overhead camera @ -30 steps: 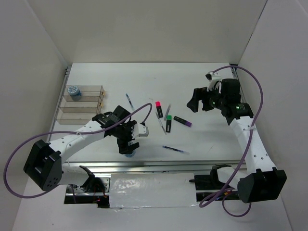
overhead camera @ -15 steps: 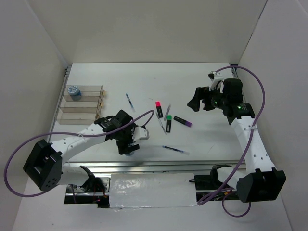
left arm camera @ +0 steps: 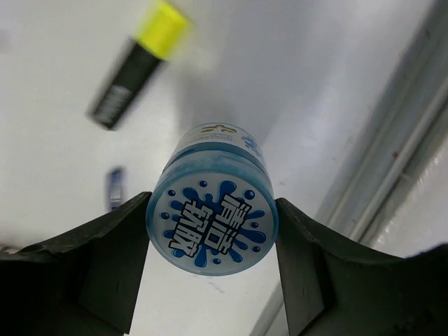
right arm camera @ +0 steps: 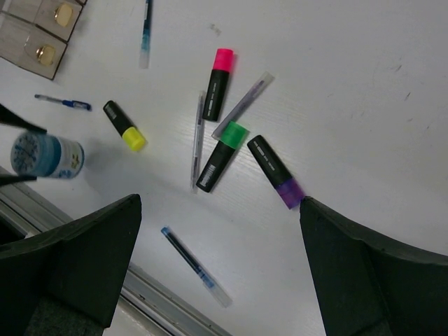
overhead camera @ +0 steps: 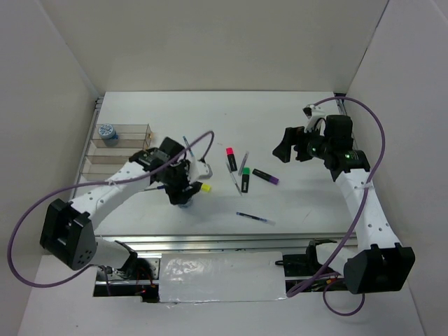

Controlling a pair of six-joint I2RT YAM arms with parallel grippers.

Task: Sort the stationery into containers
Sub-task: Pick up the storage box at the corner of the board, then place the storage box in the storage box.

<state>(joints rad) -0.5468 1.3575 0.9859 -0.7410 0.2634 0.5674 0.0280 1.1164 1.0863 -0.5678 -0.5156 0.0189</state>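
Observation:
My left gripper swings outward next, to the left in the top view, then lowers and releases. The back section of the organizer box has room there beside its tub (overhead camera: 133, 131).
My left gripper (overhead camera: 180, 196) is shut on a round blue-white patterned tub (left arm camera: 212, 222) and holds it above the table; the tub also shows in the right wrist view (right arm camera: 45, 155). A yellow-capped highlighter (overhead camera: 203, 187) lies just right of it. A second tub (overhead camera: 107, 133) sits in the back compartment of the clear organizer box (overhead camera: 129, 149) at the left. Pink (overhead camera: 229, 157), green (overhead camera: 245, 179) and purple (overhead camera: 266, 176) highlighters lie mid-table with thin pens (overhead camera: 253, 218). My right gripper (overhead camera: 287, 148) is open and empty, hovering to their right.
A metal rail (overhead camera: 210, 241) runs along the table's front edge, close to the held tub. White walls enclose the table on three sides. Another pen (overhead camera: 188, 146) lies just right of the organizer, and a short blue pen (right arm camera: 61, 102) lies near the yellow highlighter.
My left gripper has moved back from the front rail toward the organizer with the tub in it, uncovering the yellow highlighter. The right arm has hardly moved.

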